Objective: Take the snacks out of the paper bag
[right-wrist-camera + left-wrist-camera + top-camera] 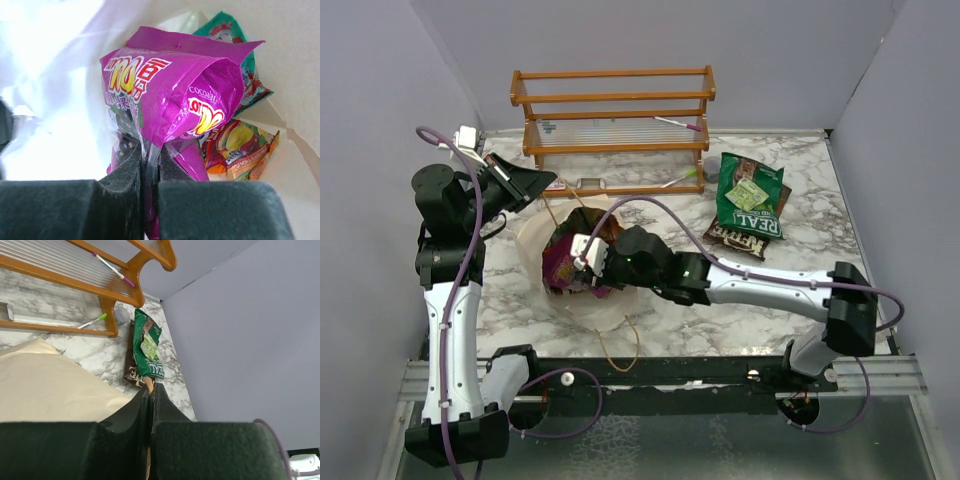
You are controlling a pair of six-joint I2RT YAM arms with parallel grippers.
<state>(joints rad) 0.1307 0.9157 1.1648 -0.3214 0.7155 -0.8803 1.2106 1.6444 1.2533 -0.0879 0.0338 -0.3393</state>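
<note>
I will next lift my right gripper from the bag (535, 240) and cross to its right in the top view. The marble beside the brown packet is bare, so I will lower and release there.
The cream paper bag (535, 240) stands open on the marble table, mouth upward. My left gripper (542, 184) is shut on the bag's tan cord handle (148, 385) at its far rim. My right gripper (582, 256) is at the bag's mouth, shut on the clear sealed edge of a purple-magenta packet (170, 95). An orange-red packet (240, 147) and a teal packet (247, 65) lie behind it inside the bag. Outside, a green packet (753, 198) with a light green one (747, 194) on it lies on a brown packet (732, 236).
A wooden rack (612, 125) with pens and small items stands at the back. Grey walls close in the table on the left, back and right. The bag's other cord handle (620, 350) trails toward the front edge.
</note>
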